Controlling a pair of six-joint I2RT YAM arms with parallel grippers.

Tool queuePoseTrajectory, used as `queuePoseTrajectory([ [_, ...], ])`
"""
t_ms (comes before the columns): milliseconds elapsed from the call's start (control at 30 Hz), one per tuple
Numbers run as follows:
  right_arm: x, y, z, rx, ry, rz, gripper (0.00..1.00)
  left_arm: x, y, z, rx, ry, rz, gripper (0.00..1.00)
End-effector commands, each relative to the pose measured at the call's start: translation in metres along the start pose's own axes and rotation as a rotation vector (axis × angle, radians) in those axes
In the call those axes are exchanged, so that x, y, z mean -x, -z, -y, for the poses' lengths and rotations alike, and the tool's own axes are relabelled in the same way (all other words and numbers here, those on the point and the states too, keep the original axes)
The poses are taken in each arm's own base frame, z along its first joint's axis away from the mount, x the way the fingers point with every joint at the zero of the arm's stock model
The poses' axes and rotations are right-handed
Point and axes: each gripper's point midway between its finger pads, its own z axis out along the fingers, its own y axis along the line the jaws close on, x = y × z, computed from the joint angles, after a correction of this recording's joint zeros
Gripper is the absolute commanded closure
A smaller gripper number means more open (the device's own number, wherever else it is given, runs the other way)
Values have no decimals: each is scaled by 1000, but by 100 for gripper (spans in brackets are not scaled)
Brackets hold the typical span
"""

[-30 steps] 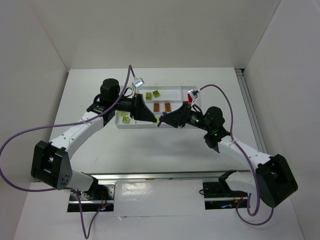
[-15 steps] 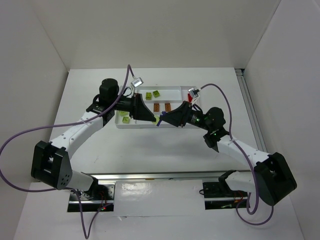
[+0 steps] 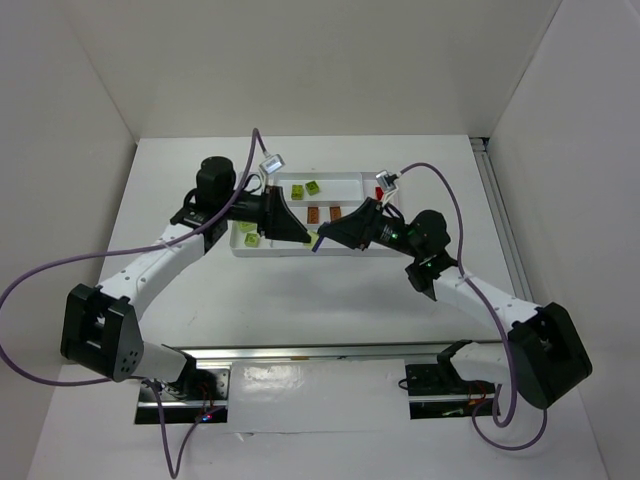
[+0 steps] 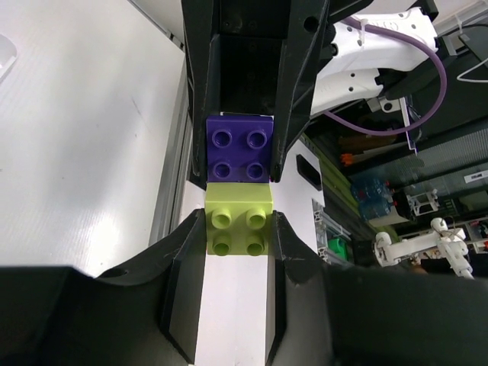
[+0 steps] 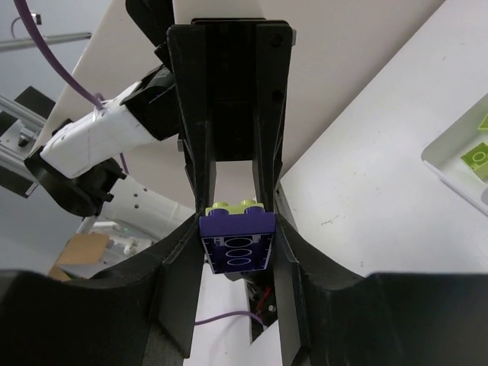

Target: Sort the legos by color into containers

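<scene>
Lime legos already lie in the tray's end section, so the robot's left gripper will next move off the purple lego to the left in the top view and down into that section.
Above the front edge of the white tray my two grippers meet tip to tip. The left gripper is shut on a lime green lego, pinched by its sides. A purple lego is stuck to that one, and the right gripper is shut on the purple lego. The lime lego peeks out behind it. From above, the joined pair is almost hidden between the left gripper and the right gripper.
The tray holds two lime legos in its far long section, two brown-orange ones in the middle, two lime ones at the left end and a red one at the right end. White walls enclose the table.
The right gripper was already up at the left gripper and has shut on the purple lego. The left gripper has kept its hold and barely moved.
</scene>
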Motion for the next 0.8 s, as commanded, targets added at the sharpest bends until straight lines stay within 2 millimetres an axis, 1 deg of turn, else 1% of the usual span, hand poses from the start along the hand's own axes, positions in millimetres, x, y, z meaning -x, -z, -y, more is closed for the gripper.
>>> queuePoseTrajectory([
  [0, 22, -2, -11, -10, 96, 61, 83, 2, 9, 5, -5, -63, 13, 100],
  [33, 25, 1, -5, -41, 101, 72, 83, 2, 9, 3, 6, -52, 16, 100],
  [67, 28, 6, -3, -63, 114, 85, 85, 3, 15, -2, 26, -28, 25, 100],
  [100, 24, 11, 6, -108, 110, 67, 86, 4, 18, -4, 33, -27, 33, 100],
  [133, 27, 15, 12, -141, 113, 75, 88, 4, 20, -6, 41, -12, 37, 100],
  [167, 29, 23, 21, -178, 113, 80, 88, 6, 26, -11, 58, -8, 49, 100],
  [233, 31, 35, 30, -256, 123, 86, 88, 7, 32, -17, 84, 13, 63, 100],
  [267, 35, 42, 37, -287, 131, 95, 88, 10, 37, -23, 112, 28, 83, 100],
  [300, 24, 49, 51, -344, 89, 51, 88, 13, 37, -24, 128, 17, 89, 100],
  [333, 29, 52, 56, -380, 115, 51, 88, 19, 42, -45, 218, 59, 123, 100],
  [367, 29, 55, 62, -424, 114, 44, 88, 21, 44, -58, 292, 99, 137, 100],
  [400, 26, 69, 86, -570, 80, 46, 88, 34, 52, -68, 369, 105, 166, 100],
  [433, 36, 74, 90, -636, 109, 63, 88, 36, 74, -105, 617, 199, 229, 100],
  [467, 39, 81, 98, -708, 110, 74, 88, 39, 88, -123, 759, 238, 257, 100],
  [500, 50, 96, 113, -831, 123, 128, 88, 36, 102, -146, 888, 297, 266, 100],
  [533, 43, 107, 121, -908, 100, 112, 88, 48, 118, -154, 1004, 317, 304, 100],
  [567, 47, 111, 123, -946, 104, 129, 86, 46, 141, -172, 1161, 333, 328, 100],
  [600, 47, 118, 127, -984, 112, 130, 86, 44, 154, -185, 1254, 352, 342, 100],
  [633, 51, 123, 131, -1023, 124, 138, 86, 35, 161, -205, 1320, 396, 335, 100],
  [667, 49, 124, 132, -1029, 120, 132, 84, 35, 167, -215, 1333, 436, 349, 100],
  [700, 52, 122, 131, -1027, 132, 129, 84, 34, 166, -225, 1339, 451, 335, 100],
  [733, 49, 124, 136, -1049, 124, 119, 84, 31, 170, -243, 1387, 484, 336, 100],
  [767, 54, 123, 133, -1042, 140, 121, 84, 29, 173, -253, 1439, 477, 329, 100],
])
